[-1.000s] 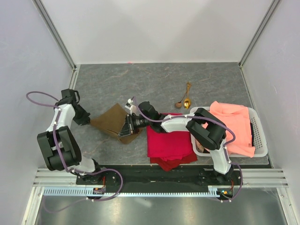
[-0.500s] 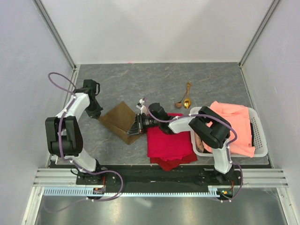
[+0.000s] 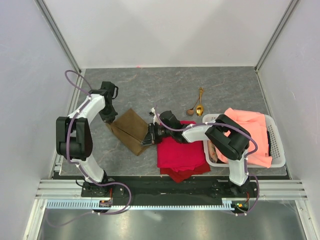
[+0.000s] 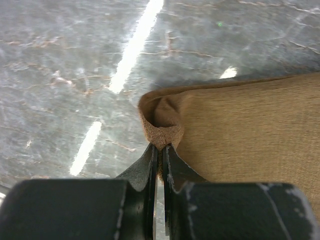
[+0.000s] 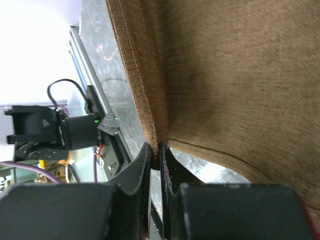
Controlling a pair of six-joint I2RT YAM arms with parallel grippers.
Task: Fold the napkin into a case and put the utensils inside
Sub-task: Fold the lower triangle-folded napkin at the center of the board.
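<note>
The napkin's pinched edge is still raised, so my right gripper next needs to move down and toward the red cloth and release it onto the flat napkin layer (image 3: 142,131) (image 5: 215,132) beside it.
The olive-brown napkin (image 3: 129,129) lies folded on the grey table, held at two corners. My left gripper (image 3: 111,118) is shut on its far left corner (image 4: 161,131). My right gripper (image 3: 145,141) is shut on its near right edge (image 5: 156,131), and the cloth fills that wrist view. Two gold utensils (image 3: 197,106), one a spoon, lie on the table to the far right of the napkin, beyond the red cloth.
A red cloth (image 3: 181,152) lies right of the napkin under my right arm. A white basket (image 3: 278,145) with a salmon-orange cloth (image 3: 247,132) stands at the right. Metal frame rails run along the table's left and near edges.
Both grippers have carried the napkin to the right. The left arm has swung inward; the right has drawn back toward the red cloth.
</note>
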